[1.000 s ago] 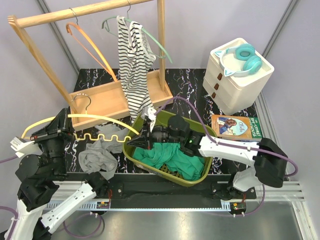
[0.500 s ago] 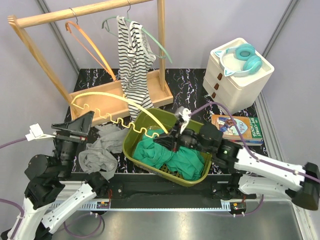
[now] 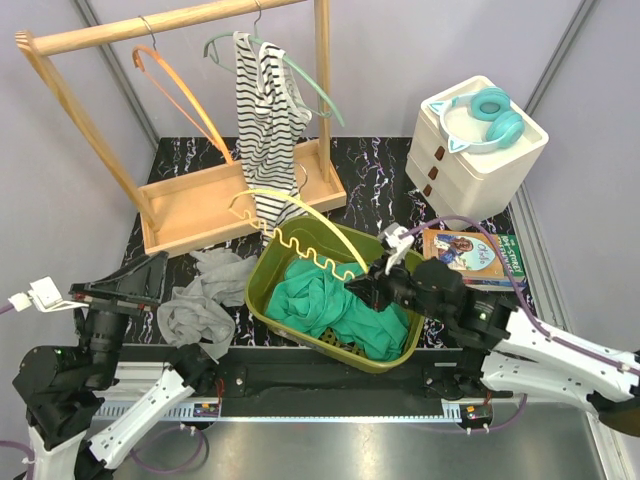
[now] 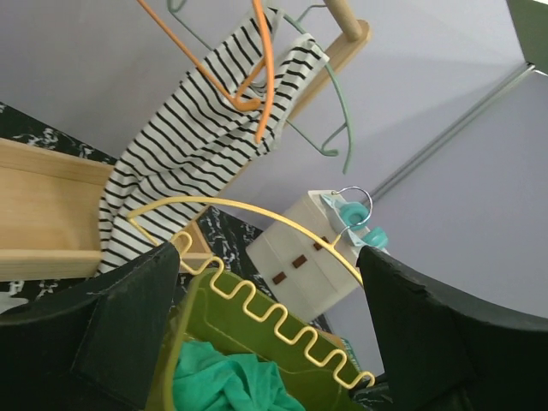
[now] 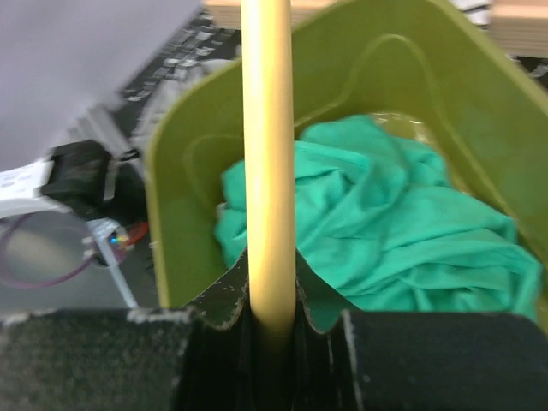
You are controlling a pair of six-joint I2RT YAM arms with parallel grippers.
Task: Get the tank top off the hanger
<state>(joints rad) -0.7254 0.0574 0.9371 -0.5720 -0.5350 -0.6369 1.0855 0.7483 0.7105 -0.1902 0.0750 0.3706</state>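
I will raise my right gripper outward next and release the yellow hanger [image 3: 312, 256] in the bar's gap between orange and mint hangers.
The bare yellow hanger [image 3: 312, 256] hangs over the olive-green basket [image 3: 262, 275], its wavy bar [image 4: 282, 321] slanting toward the right arm. My right gripper [image 3: 378, 285] is shut on the hanger's end, and the yellow rod [image 5: 268, 171] runs straight out from between its jaws [image 5: 272, 317]. A grey tank top [image 3: 195, 305] lies crumpled on the table left of the basket, off the hanger. My left gripper [image 3: 150, 280] stands wide open at the far left, well short of the hanger, with nothing between its fingers [image 4: 267, 257].
Green clothes [image 3: 340, 310] fill the basket. At the back, a wooden rack [image 3: 200, 200] carries an orange hanger [image 3: 185, 85] and a striped top [image 3: 265, 120] on a mint hanger. A white drawer unit [image 3: 475, 150] with teal headphones [image 3: 485, 115] and a book [image 3: 470, 252] sit right.
My left gripper opened, let go of the yellow hanger and drew back slightly to the front. My right arm carried the hanger rightward over the basket.
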